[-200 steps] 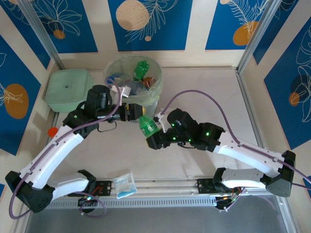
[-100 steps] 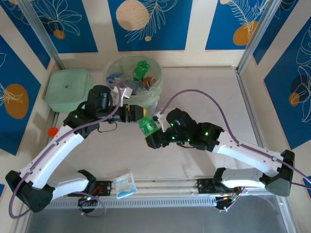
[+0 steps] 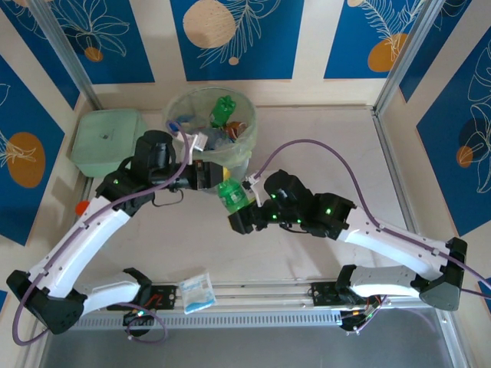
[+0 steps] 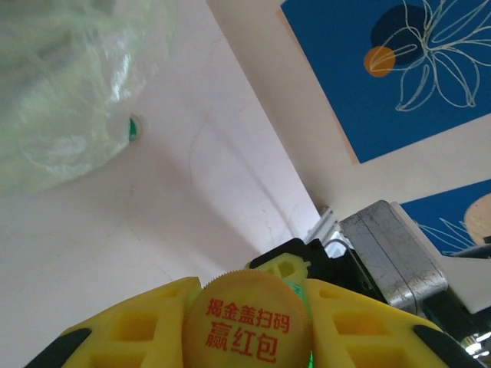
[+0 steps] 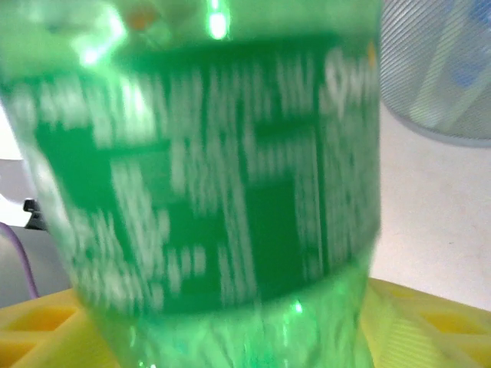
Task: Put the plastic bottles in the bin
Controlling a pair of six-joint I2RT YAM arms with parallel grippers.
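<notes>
The bin's opening point(image 3: 212, 121) is outward of my left gripper. My left gripper will next lift the green bottle outward over the bin's near rim and let it go among the bottles inside.
A green plastic bottle point(image 3: 230, 193) hangs between both grippers, just in front of the bin point(image 3: 186, 103). In the left wrist view its yellow cap with red print point(image 4: 247, 322) sits pinched between my yellow fingers point(image 4: 142, 326), so my left gripper point(image 3: 212, 178) is shut on it. My right gripper point(image 3: 241, 216) is below the bottle's body point(image 5: 207, 176), and its yellow fingers point(image 5: 433, 322) stand apart at either side, open. The round pale-green bin with its thin liner point(image 4: 61, 92) holds several bottles point(image 3: 223, 112).
A square pale-green lidded box point(image 3: 107, 140) stands left of the bin. A blue-and-white sachet point(image 3: 196, 292) lies near the front rail. A small orange-red object point(image 3: 81, 207) peeks out beside the left arm. Metal posts frame the table's back corners.
My left gripper has shut on the bottle's cap and moved slightly up and left with the bottle. My right gripper has opened and stayed in place.
</notes>
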